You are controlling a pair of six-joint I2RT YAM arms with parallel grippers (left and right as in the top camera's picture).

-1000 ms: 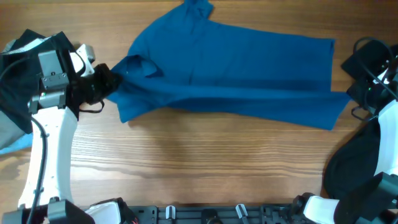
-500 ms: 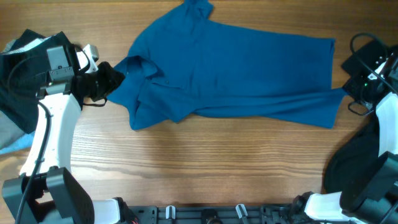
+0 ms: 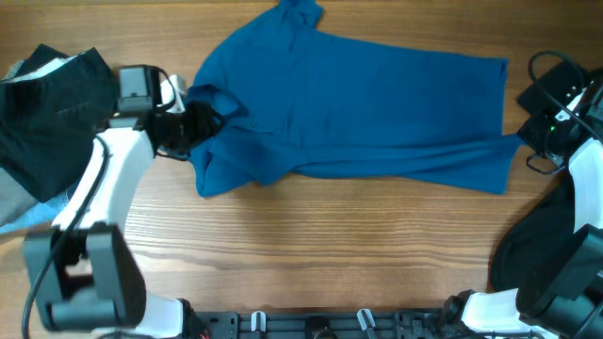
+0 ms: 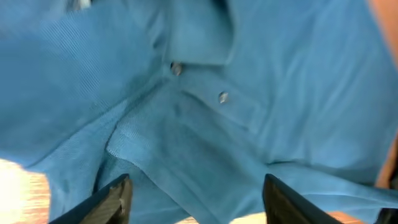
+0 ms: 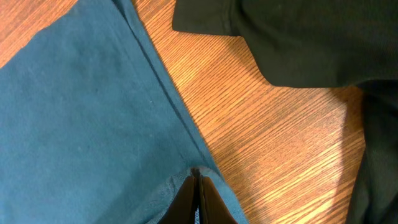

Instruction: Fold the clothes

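The cloth around the pinched hem corner (image 3: 513, 141) (image 5: 206, 170) already lies spread out. Next, I need to keep my right gripper low at the side edge of the shirt and open it to release the corner.
The clothes are mainly a royal-blue shirt (image 3: 358, 104) spread flat across the far half of the table, collar (image 3: 300, 11) at the left end. Its left part is bunched under my left gripper (image 3: 200, 121). In the left wrist view that gripper (image 4: 198, 194) stands open just above the blue cloth, with the button placket (image 4: 223, 96) ahead of it and nothing held between the jaws. My right gripper (image 5: 197, 175) is shut on the shirt's hem edge (image 5: 155, 74) at the right corner (image 3: 513, 141). Black garments lie at the left (image 3: 47, 113) and right (image 3: 532, 250).
A black garment (image 5: 292, 37) lies on the wood just beyond the right gripper. Bare wooden table (image 3: 311, 254) stretches along the near side. A rail with clamps (image 3: 311, 322) runs along the near table edge.
My left gripper has moved right, dragging the shirt's left part inward, and has now opened and let go of it. The right gripper has stayed shut on the hem corner.
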